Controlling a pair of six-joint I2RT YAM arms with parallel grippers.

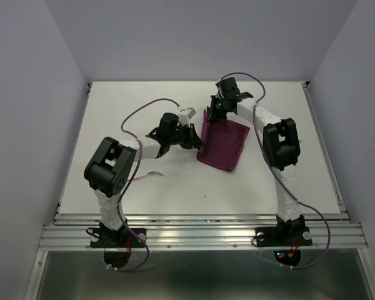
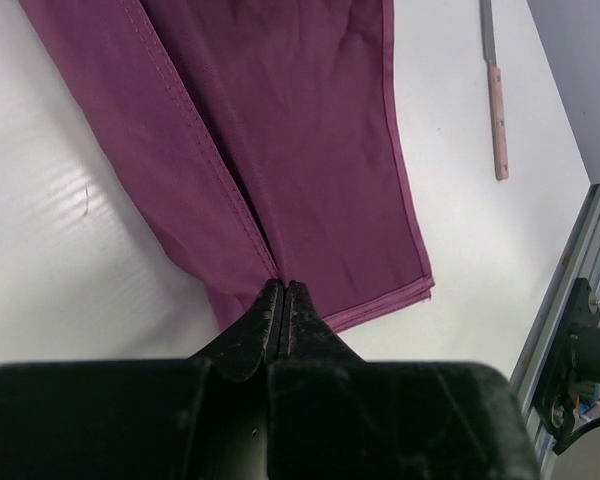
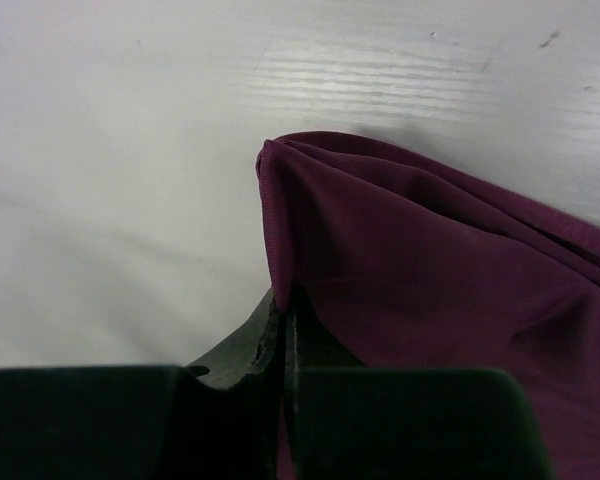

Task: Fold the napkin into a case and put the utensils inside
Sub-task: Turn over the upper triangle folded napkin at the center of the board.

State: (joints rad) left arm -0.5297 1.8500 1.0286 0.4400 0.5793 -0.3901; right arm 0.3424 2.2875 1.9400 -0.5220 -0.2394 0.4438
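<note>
The napkin [image 1: 224,145] lies slanted. I should next slide its bunched edge in my right gripper to the left in the top view over bare tabletop and release it.
The burgundy napkin [image 1: 224,145] lies partly folded on the white table, one hemmed layer lying over another [image 2: 280,120]. My left gripper [image 1: 197,141] is at its left edge, jaws shut, with the hemmed fold running into the fingertips [image 2: 283,287]. Over the napkin's far left corner my right gripper [image 1: 211,115] is shut on the cloth, which it holds bunched and lifted [image 3: 285,300]. One utensil, a knife [image 2: 496,100] with a pale pink handle, lies on the table beyond the napkin in the left wrist view. No finished case shows.
A slim pale object [image 1: 154,174] lies on the table beside the left arm's elbow. The metal rail [image 1: 200,234] runs along the table's near edge and also shows at the right of the left wrist view [image 2: 570,300]. Grey walls enclose the table.
</note>
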